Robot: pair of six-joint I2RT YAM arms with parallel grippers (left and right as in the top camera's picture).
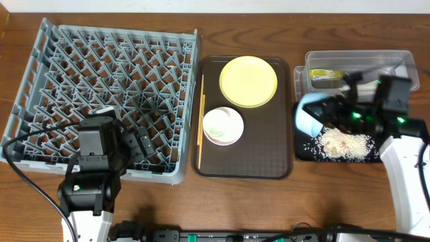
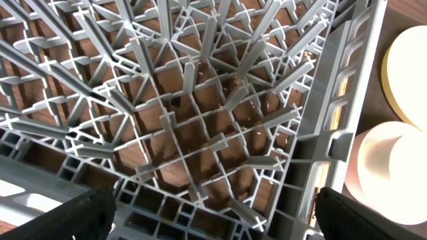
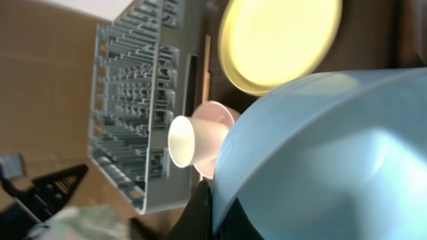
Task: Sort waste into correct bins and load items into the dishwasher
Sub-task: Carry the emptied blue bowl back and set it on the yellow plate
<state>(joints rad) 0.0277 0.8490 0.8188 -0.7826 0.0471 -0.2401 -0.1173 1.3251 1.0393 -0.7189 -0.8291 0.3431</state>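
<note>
Next, my right gripper carries the bowl over to the yellow plate (image 1: 248, 81) and lowers it there to release the bowl's rim, since rice scraps already lie in the black tray (image 1: 302, 153).
My right gripper (image 1: 349, 114) is shut on the rim of the light-blue bowl (image 1: 309, 114) and holds it tilted over the black tray (image 1: 302, 153), where rice scraps (image 1: 346, 143) lie. The bowl fills the lower right part of the right wrist view (image 3: 320, 153). The green-and-orange wrapper (image 1: 326, 74) lies in the clear tub (image 1: 396, 57). My left gripper (image 1: 131, 144) is open and empty above the front right part of the grey dish rack (image 1: 101, 87). The yellow plate (image 1: 248, 81), the white bowl (image 1: 223, 126) with the small cup (image 3: 183, 141) and the chopsticks (image 1: 201, 121) are on the brown tray. I cannot make out the napkin.
The brown serving tray (image 1: 269, 161) lies between the rack and the two bins. The rack's pegs (image 2: 200, 107) stand just under my left gripper (image 2: 213, 223). Cables run along the table's front edge.
</note>
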